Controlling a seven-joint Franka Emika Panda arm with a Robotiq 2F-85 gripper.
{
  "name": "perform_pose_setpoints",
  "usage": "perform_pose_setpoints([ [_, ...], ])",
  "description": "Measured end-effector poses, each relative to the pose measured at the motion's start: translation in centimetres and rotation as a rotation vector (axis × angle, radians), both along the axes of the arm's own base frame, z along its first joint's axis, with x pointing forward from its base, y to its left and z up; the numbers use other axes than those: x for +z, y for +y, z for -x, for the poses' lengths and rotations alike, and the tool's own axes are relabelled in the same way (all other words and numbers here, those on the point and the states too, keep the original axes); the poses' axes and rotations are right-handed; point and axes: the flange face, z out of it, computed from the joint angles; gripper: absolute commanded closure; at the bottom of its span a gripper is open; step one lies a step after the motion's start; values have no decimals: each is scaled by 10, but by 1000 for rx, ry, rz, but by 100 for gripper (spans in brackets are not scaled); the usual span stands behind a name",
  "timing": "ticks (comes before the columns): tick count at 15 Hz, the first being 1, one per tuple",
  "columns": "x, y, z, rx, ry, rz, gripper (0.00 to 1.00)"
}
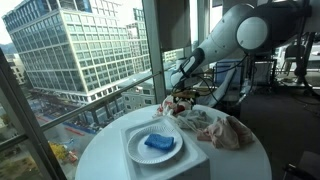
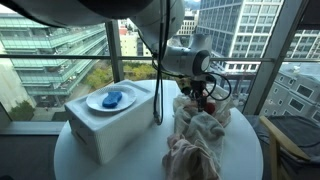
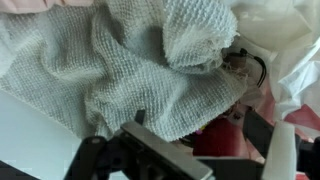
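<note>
My gripper moves down onto the waffle-weave towel's raised fold (image 3: pixel 190 60) next, because its open fingers already straddle the towel's edge beside the red object.
My gripper (image 1: pixel 178 98) hangs low over the far edge of a round white table (image 1: pixel 110 150), at the end of a pile of crumpled cloths (image 1: pixel 215 128). It also shows in an exterior view (image 2: pixel 203 96) just above the pile (image 2: pixel 200 135). In the wrist view a white waffle-weave towel (image 3: pixel 130 70) fills most of the frame. A red object (image 3: pixel 215 140) lies partly under the towel's edge. The gripper (image 3: pixel 200 135) is open, with its fingers spread either side of the towel's edge and the red object. I cannot tell whether the fingers touch them.
A white box (image 1: pixel 160 165) stands on the table with a white plate (image 1: pixel 150 148) and a blue sponge (image 1: pixel 159 144) on top; it also shows in an exterior view (image 2: pixel 100 125). Tall windows and a railing stand close behind the table. A dark cable (image 3: pixel 258 68) lies by the cloths.
</note>
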Motion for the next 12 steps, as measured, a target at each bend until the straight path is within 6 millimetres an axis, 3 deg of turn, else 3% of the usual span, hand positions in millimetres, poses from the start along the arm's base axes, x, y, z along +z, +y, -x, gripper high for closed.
perform_pose_setpoints([
  [10,-39,-41,-21,-53,51,-5,0],
  [11,-42,-43,-21,-55,56,-7,1],
  [12,-46,-43,-22,-56,62,-11,15],
])
